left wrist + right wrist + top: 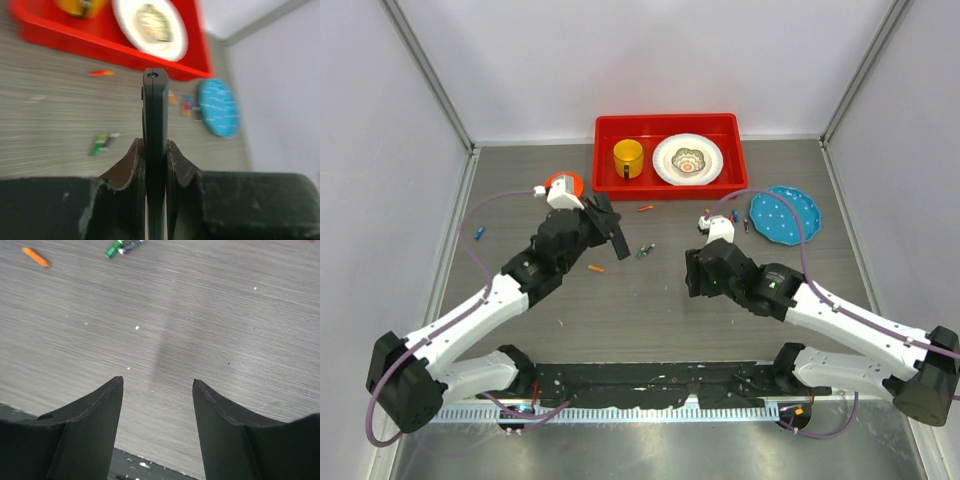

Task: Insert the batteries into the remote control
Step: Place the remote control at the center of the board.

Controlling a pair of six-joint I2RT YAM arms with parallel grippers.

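Note:
The left gripper tilts downward next and brings the remote control (612,226) down onto the bare tabletop (572,282) beside the nearer orange battery to release it, as that patch is clear.
The remote control (612,226) is a slim black bar, and my left gripper (592,218) is shut on it and holds it above the table's left centre. In the left wrist view the remote control (155,110) stands edge-on, pinched between the fingers of the left gripper (155,146). Batteries lie loose on the table: a green one (643,250), an orange one (596,268), another orange one (645,208) and a blue one (480,234). My right gripper (693,272) hangs open and empty right of centre. Bare table shows between the tips of the right gripper (157,383), with the green battery (120,247) and the orange battery (36,256) beyond.
A red tray (605,150) at the back holds a yellow cup (628,157) and a white plate (688,159). A blue plate (785,213) lies at the right, with small batteries (745,223) beside it. An orange bowl (564,182) sits behind the left wrist.

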